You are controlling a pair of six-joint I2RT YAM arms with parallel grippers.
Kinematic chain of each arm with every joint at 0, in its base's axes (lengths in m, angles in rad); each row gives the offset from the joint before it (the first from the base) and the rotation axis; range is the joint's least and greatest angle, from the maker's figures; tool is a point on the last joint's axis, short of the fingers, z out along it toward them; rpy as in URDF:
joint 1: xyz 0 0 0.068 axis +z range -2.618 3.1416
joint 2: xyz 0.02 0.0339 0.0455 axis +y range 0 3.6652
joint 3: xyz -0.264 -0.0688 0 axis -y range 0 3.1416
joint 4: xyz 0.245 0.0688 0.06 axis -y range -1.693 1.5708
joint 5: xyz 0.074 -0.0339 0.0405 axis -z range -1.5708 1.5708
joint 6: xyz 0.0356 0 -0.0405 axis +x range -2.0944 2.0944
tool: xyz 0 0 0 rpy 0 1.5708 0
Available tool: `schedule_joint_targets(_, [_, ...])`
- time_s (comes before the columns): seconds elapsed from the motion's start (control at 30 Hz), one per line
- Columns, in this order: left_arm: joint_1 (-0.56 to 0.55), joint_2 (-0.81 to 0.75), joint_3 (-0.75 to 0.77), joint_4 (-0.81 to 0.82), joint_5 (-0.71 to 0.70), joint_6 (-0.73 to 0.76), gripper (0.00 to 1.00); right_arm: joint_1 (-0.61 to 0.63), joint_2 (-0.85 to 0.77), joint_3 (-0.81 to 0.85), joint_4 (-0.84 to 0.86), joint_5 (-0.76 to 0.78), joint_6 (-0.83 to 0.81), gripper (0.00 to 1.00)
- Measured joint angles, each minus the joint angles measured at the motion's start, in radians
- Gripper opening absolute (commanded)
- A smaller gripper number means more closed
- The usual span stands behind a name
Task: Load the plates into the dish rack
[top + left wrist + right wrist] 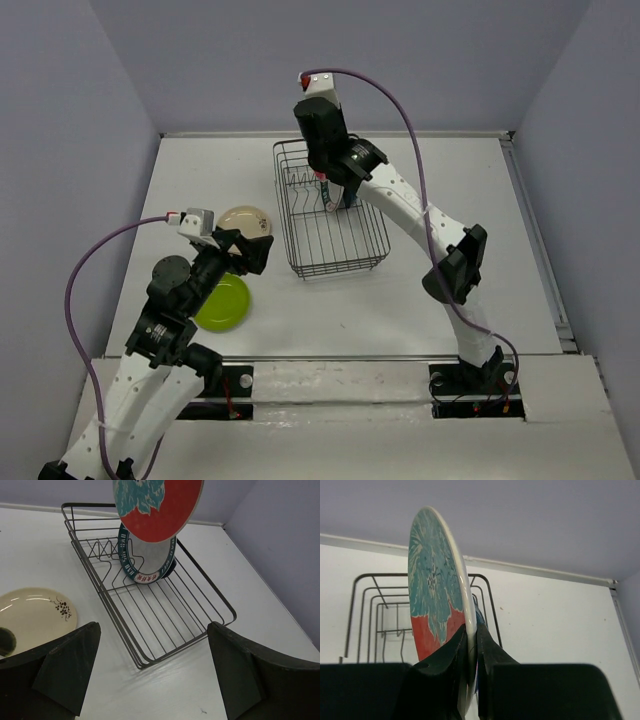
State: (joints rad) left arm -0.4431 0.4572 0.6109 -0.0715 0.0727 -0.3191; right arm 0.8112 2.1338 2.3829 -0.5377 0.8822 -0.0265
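The red plate is still hanging above the rack, so the robot's right gripper needs to move down next, seat it in the rack's free wires beside the white plate and release it.
My right gripper is shut on the rim of the red plate with the teal-white pattern. It holds the plate upright on edge above the dark wire dish rack. The white plate with the teal rim stands in the rack's tines, with the small dark blue plate behind it. The small cream plate and the lime green plate lie flat on the table left of the rack. My left gripper is open and empty, hovering between them and the rack's near corner.
The white table is walled in by grey panels at the back and sides. A raised ledge runs along the near edge. The right arm arches over the table right of the rack.
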Motion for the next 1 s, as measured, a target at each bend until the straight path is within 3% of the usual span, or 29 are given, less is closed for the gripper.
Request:
schedule_joint_targets(0.4, [0.000, -0.001, 0.000, 0.000, 0.000, 0.000, 0.99, -0.006, 0.031, -0.029, -0.014, 0.105, 0.009, 0.07])
schedule_joint_targets(0.63, [0.000, 0.001, 0.000, 0.000, -0.003, 0.000, 0.99, -0.006, 0.039, -0.127, -0.020, 0.084, 0.088, 0.07])
schedule_joint_targets(0.93, [0.002, 0.021, 0.000, 0.000, -0.014, 0.000, 0.99, -0.004, 0.085, -0.140, -0.030, 0.049, 0.175, 0.07])
schedule_joint_targets(1.0, [0.007, 0.033, 0.000, 0.000, -0.014, 0.000, 0.99, -0.005, 0.085, -0.142, -0.031, 0.047, 0.190, 0.14])
